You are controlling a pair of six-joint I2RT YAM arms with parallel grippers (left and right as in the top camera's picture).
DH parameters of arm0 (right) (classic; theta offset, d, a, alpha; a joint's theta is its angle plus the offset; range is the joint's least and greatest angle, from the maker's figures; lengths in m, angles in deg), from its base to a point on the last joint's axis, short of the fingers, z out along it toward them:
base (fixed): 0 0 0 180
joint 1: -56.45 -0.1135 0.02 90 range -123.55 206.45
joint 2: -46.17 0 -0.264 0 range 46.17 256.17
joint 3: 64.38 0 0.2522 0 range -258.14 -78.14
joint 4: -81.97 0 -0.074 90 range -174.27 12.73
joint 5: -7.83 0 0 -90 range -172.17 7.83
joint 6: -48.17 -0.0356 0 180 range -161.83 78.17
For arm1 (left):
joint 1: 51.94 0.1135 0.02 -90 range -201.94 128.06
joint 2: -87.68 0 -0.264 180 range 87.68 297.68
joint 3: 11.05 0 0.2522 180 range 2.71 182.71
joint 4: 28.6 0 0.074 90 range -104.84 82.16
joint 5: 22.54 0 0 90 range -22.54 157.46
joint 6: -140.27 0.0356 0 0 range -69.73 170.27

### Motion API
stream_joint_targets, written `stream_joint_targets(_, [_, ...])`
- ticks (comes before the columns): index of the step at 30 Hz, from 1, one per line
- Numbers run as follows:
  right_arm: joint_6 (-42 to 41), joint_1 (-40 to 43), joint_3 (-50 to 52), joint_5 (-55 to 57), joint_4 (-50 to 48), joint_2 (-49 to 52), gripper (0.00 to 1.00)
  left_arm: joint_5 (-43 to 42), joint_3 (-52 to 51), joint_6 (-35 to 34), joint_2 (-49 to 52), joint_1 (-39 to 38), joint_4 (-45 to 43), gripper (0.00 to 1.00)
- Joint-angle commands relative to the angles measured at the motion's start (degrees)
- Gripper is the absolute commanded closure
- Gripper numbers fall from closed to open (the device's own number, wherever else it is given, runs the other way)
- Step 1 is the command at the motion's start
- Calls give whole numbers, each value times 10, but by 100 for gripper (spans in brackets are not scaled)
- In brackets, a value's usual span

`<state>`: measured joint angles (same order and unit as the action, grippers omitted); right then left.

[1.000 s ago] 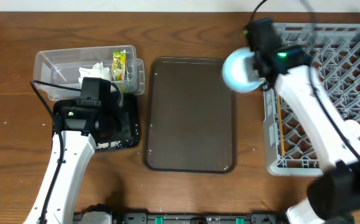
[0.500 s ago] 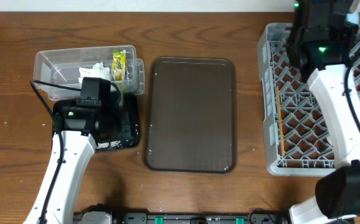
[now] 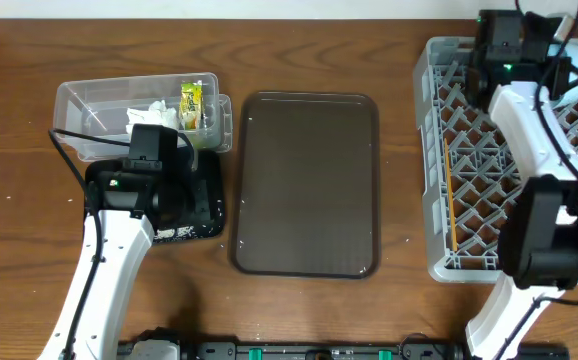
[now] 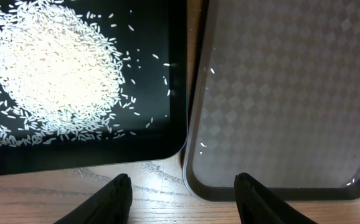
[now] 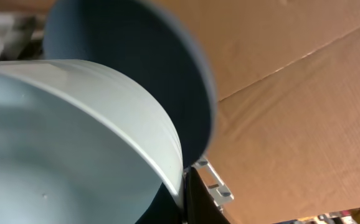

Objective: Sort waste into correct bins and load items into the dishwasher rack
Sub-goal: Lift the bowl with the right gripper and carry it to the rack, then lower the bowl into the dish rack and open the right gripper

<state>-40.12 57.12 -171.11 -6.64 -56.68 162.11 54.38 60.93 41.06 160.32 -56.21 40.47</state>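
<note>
The blue dish crowds the pale bowl, so I will shift my right gripper to the left in the overhead view next, then lower the bowl onto empty pegs of the dishwasher rack.
My right gripper is shut on the rim of the pale bowl, with the blue dish right behind it. In the overhead view that gripper is over the far right corner of the grey dishwasher rack, which holds chopsticks. My left gripper is open and empty, low over bare wood between the black tray with its rice and the brown tray. The clear tub holds the tissue and the wrapper.
The brown serving tray lies between the bins and the rack; its corner shows in the left wrist view. Brown cardboard stands beyond the rack. My left arm covers most of the black tray.
My right arm has carried the bowl from over the brown tray's right edge to the rack's far right corner. The left arm has not moved.
</note>
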Motion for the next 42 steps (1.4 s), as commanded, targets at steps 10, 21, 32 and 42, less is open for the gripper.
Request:
stream_joint_targets(10, [-32, -23, 0, 6, 36, 70, 99, 7, 2, -2, -1, 2, -1, 43])
stream_joint_targets(21, [-115, -48, 0, -215, 253, 70, 91, 7, 2, -2, -1, 2, -1, 43])
stream_joint_targets(32, [-150, -48, 0, -266, 312, -7, 49, 7, 2, -1, -1, 2, -1, 43])
stream_joint_targets(42, [-102, -12, 0, -645, 308, -195, 16, 7, 2, -1, -1, 2, -20, 30])
